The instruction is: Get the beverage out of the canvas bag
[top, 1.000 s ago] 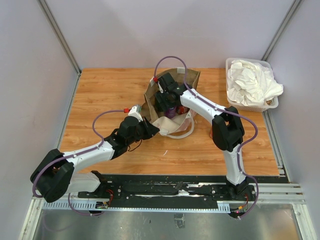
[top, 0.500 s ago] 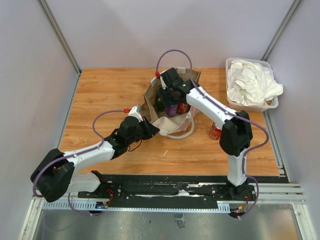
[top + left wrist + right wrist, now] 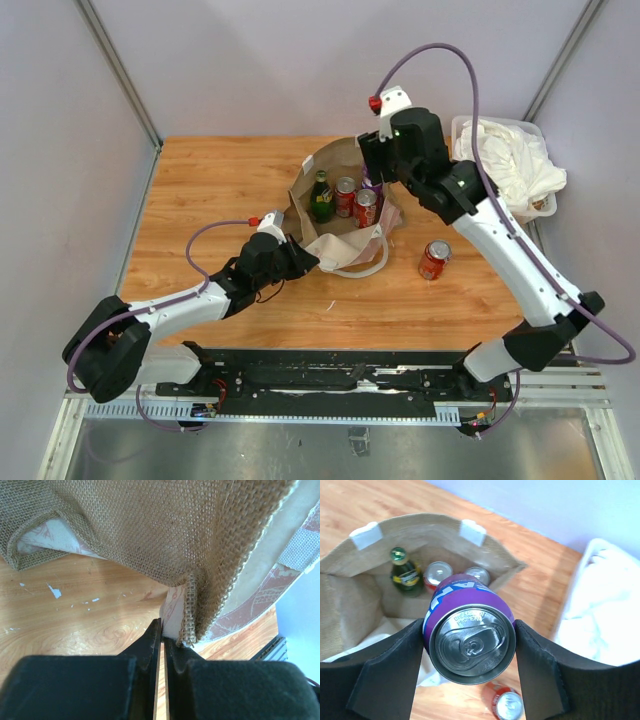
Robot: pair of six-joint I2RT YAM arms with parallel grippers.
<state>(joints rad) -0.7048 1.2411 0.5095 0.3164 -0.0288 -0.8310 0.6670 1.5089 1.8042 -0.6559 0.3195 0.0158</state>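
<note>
The bare table beside the red can [image 3: 468,266] lies below, back and to the right in the top view, so my right gripper will move that way next and go down to release.
The tan canvas bag [image 3: 325,190] stands open mid-table; it also shows in the right wrist view [image 3: 355,595]. Inside are a green bottle [image 3: 320,196] and two red cans [image 3: 356,200]. My right gripper [image 3: 375,180] is shut on a purple can [image 3: 468,630] and holds it high above the bag's right rim. My left gripper [image 3: 305,258] is shut on the bag's front lower edge [image 3: 182,612], pinning it near the table.
A red can [image 3: 434,259] stands on the table right of the bag, also in the right wrist view [image 3: 504,705]. A clear bin of white cloths [image 3: 500,168] sits at the back right. White handles [image 3: 355,262] lie in front of the bag.
My right gripper has risen out of the bag with the purple can and moved right. The bottle and cans inside now show. The left arm has not moved.
</note>
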